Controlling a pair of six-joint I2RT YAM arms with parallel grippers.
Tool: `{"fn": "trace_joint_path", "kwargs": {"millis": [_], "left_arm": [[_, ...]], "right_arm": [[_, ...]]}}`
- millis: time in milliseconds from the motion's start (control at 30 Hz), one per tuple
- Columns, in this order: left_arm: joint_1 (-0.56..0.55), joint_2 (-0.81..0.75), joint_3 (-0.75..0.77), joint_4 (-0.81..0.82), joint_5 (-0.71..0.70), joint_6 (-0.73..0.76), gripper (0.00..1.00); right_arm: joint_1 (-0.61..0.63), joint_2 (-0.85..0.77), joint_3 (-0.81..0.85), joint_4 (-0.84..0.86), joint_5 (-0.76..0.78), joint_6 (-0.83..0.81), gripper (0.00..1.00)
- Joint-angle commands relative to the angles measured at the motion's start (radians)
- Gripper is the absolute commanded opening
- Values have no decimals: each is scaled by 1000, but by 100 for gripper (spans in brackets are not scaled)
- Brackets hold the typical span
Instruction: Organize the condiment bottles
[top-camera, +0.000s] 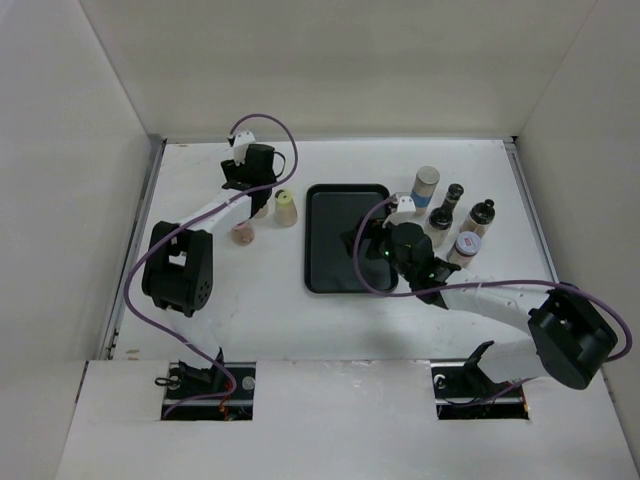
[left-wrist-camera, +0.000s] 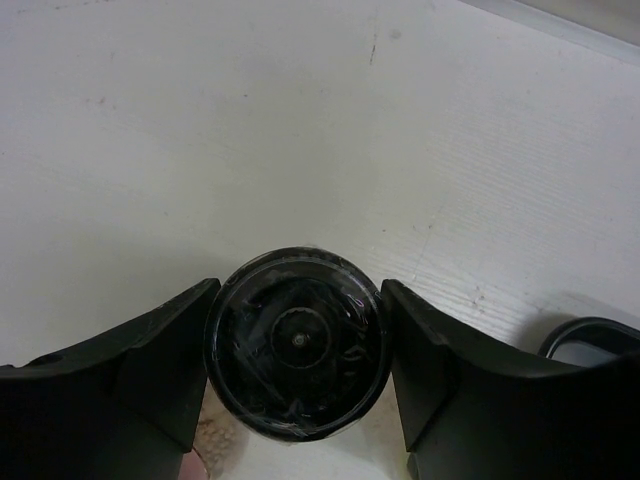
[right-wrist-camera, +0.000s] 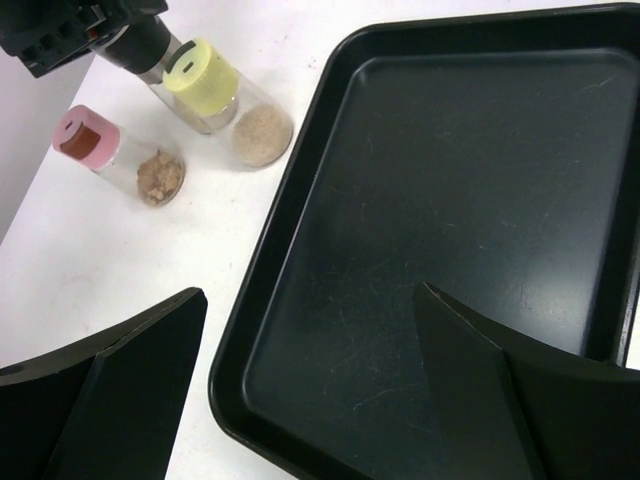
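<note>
I should next carry the black-lidded bottle in my left gripper to the right in the top view, over to the empty tray's far end (top-camera: 348, 204), and let go of it there.
My left gripper (left-wrist-camera: 300, 285) is shut on a black-lidded bottle (left-wrist-camera: 296, 343), one finger on each side of its lid; in the top view it (top-camera: 256, 190) stands left of the tray. A yellow-lidded bottle (top-camera: 286, 208) (right-wrist-camera: 215, 95) and a pink-lidded bottle (top-camera: 243, 233) (right-wrist-camera: 110, 150) stand upright beside it. My right gripper (right-wrist-camera: 310, 292) is open and empty above the black tray (top-camera: 325, 270) (right-wrist-camera: 300, 200). Right of the tray stand a tall cylinder with a blue band (top-camera: 426, 186), two dark-lidded bottles (top-camera: 447, 208) (top-camera: 478, 216) and a pale-lidded bottle (top-camera: 465, 247).
White walls close in the table on the left, back and right. The right arm's purple cable (top-camera: 360, 270) loops over the tray's near edge. The tray holds nothing.
</note>
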Motion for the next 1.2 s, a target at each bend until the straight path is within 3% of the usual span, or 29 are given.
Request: {"fn": "trace_joint_path", "kwargs": {"millis": [0, 300, 467, 533, 633, 733, 1167], "left_arm": [[12, -79, 42, 70, -15, -2, 44], [-12, -172, 201, 109, -21, 66, 43], [-112, -170, 310, 119, -22, 124, 42], [-161, -149, 344, 110, -9, 126, 42], [-238, -110, 364, 116, 16, 126, 42], [-298, -48, 396, 118, 30, 116, 42], [-399, 161, 468, 149, 45, 110, 42]], "right_arm": [[-8, -29, -16, 66, -10, 10, 91], [-57, -142, -122, 185, 32, 54, 94], [-95, -210, -171, 211, 68, 79, 88], [-117, -225, -185, 207, 94, 85, 78], [-144, -251, -199, 192, 107, 105, 46], [-169, -276, -217, 190, 122, 119, 35], [-189, -290, -230, 187, 124, 126, 47]]}}
